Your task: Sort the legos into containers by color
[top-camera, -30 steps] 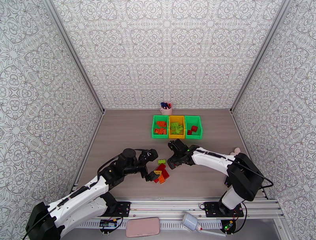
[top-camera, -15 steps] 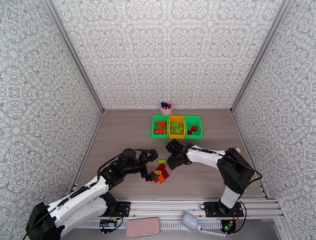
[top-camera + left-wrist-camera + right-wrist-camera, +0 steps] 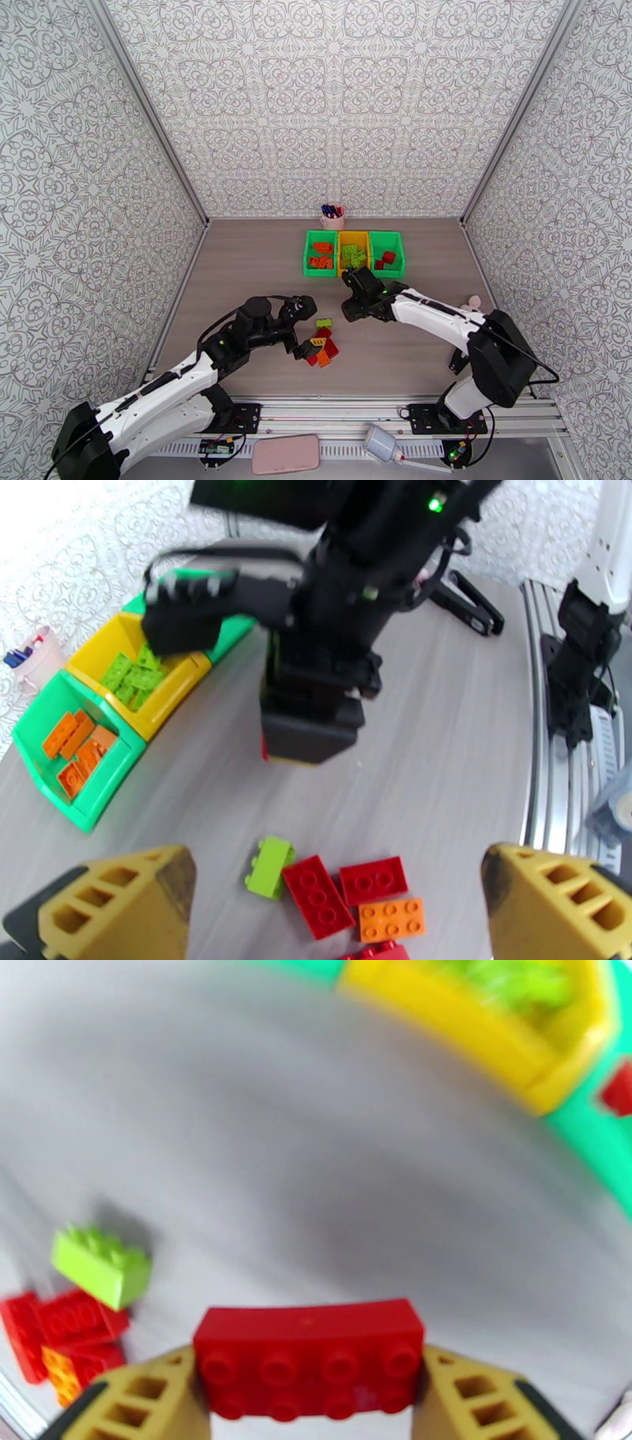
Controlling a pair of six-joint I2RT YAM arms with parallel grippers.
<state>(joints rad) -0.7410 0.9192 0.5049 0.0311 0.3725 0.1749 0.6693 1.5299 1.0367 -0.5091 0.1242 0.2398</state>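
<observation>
I will carry the long red brick (image 3: pixel 308 1355) outward over the green container beside the yellow one with my right gripper and let go, since red legos are already in that green container.
Three containers stand in a row at the back: a green one (image 3: pixel 319 254) with orange legos, a yellow one (image 3: pixel 353 254) with light green legos, and a green one (image 3: pixel 387 254) with red legos. A small pile of red and orange legos (image 3: pixel 320 348) lies on the table, with a light green brick (image 3: pixel 324 323) beside it. My right gripper (image 3: pixel 308 1386) is shut on a long red brick (image 3: pixel 308 1355) and hangs above the table between pile and containers (image 3: pixel 350 309). My left gripper (image 3: pixel 306 328) stands wide open over the pile, with nothing between its fingers (image 3: pixel 118 902).
A pink pen cup (image 3: pixel 332 216) stands behind the containers against the back wall. Patterned walls close in the table on three sides. A pink case (image 3: pixel 285 454) and a white device (image 3: pixel 383 444) lie below the front rail.
My right gripper closed on the long red brick at the pile's edge and carried it up and back toward the containers. The left arm has barely moved.
</observation>
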